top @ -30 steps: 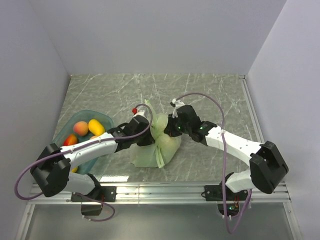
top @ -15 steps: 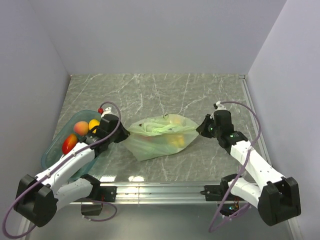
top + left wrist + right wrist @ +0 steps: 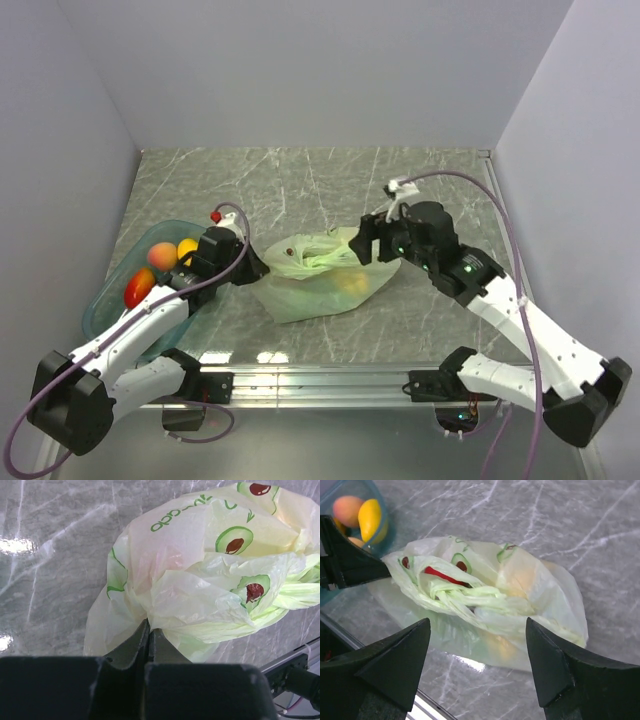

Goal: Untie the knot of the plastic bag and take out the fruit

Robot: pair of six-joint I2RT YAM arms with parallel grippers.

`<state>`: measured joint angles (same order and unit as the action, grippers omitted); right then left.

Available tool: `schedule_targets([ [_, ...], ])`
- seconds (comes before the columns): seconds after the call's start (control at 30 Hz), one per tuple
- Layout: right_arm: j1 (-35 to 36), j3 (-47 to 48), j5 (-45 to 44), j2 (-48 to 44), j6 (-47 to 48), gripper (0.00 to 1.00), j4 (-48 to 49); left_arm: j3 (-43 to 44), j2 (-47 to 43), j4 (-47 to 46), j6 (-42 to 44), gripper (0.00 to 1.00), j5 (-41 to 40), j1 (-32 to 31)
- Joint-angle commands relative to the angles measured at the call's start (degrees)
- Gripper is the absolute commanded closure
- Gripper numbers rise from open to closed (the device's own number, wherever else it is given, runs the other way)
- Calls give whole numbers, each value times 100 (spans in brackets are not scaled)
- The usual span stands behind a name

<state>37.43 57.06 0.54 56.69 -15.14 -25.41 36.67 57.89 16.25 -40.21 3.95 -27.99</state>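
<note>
The right gripper lowers onto the bunched film at the opposite end of the bag (image 3: 318, 280) next and closes, since only my left gripper holds it and that end lies loose.
The pale-green plastic bag (image 3: 318, 280) lies flattened on the marble table, printed with avocados (image 3: 210, 565). My left gripper (image 3: 262, 270) is shut on the film at its left edge (image 3: 148, 626). My right gripper (image 3: 364, 246) hangs open over the bag's right half, its fingers (image 3: 400, 655) spread wide and touching nothing. Twisted green handle strands (image 3: 465, 597) lie bunched across the top of the bag; I cannot make out a tied knot in them. A yellowish fruit (image 3: 520, 582) shows dimly through the plastic (image 3: 350, 283).
A teal transparent tray (image 3: 108, 290) at the left holds an orange-red fruit (image 3: 161, 256), a yellow one (image 3: 187, 250) and a red one (image 3: 138, 288). Walls stand close on three sides. The arms' mounting rail (image 3: 320, 380) runs along the near edge.
The two grippers pulled apart from the bag's top, stretching it flat. Since then the right gripper has opened, let go and swung back over the bag. The left one stays shut on the left edge.
</note>
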Motion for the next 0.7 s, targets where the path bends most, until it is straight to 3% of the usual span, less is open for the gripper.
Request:
schedule_targets([
  [0.0, 378, 489, -194, 849, 888, 17, -464, 245, -111, 80, 259, 97, 133, -23],
  [0.23, 1029, 842, -721, 1960, 1671, 12, -799, 271, -41, 185, 171, 99, 28, -14],
  [0.37, 1047, 667, -1737, 2171, 1567, 15, -720, 306, -67, 299, 180, 99, -130, -14],
  [0.43, 995, 588, -2153, 2198, 1348, 28, -659, 297, -85, 370, 162, 99, -262, -23],
  [0.47, 960, 544, -2259, 2180, 1268, 55, -650, 297, -85, 474, 162, 99, -376, -23],
  [0.53, 749, 482, -2365, 1953, 1075, 78, -571, 289, -58, 546, 162, 99, -377, -14],
  [0.6, 408, 333, -2269, 1602, 969, 96, -509, 254, -32, 546, 223, 99, -553, -5],
  [0.67, 91, 183, -2076, 1294, 767, 100, -474, 262, 38, 546, 250, 99, -596, -5],
])
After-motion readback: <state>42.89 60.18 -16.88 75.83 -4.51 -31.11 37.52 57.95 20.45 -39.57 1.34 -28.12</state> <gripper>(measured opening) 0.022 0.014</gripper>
